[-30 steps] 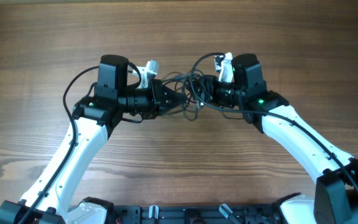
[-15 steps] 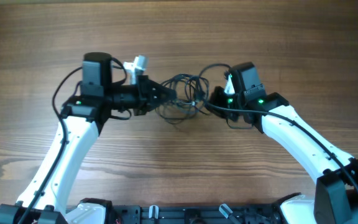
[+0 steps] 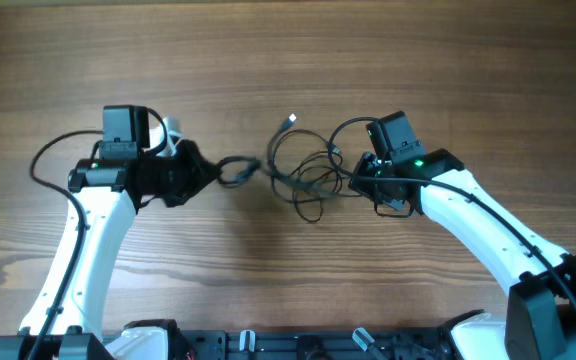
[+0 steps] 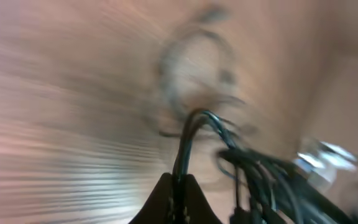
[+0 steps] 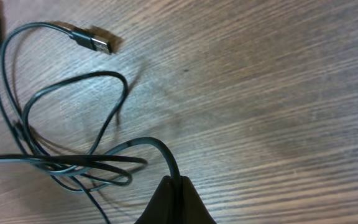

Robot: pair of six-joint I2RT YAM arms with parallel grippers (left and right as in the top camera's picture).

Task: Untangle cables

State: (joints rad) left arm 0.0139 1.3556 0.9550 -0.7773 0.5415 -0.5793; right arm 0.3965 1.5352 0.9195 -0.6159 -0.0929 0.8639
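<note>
I will next move my left gripper sideways away from the loops at the table's middle, where the cables still run in, and release the bundle of cables (image 4: 194, 134).
The cables (image 3: 303, 172) are thin black cords in loose loops at the table's middle, with a silvery plug tip (image 3: 290, 121) at the back. My left gripper (image 3: 211, 171) is shut on a bundle of strands (image 4: 194, 134) stretched toward the loops; its wrist view is blurred. My right gripper (image 3: 353, 180) is shut on one cable (image 5: 163, 155) at the right side of the loops. A USB plug (image 5: 98, 42) lies on the wood in the right wrist view.
The wooden table (image 3: 288, 270) carries both white arms. Thick black wires (image 3: 63, 150) run along the left arm and another (image 3: 488, 205) along the right arm. A black base rail (image 3: 288, 345) runs along the front edge.
My left gripper has pulled far to the left with its strands. The clump has spread into looser loops, and a plug tip now lies free at the back. My right gripper moved across and down, and closed.
</note>
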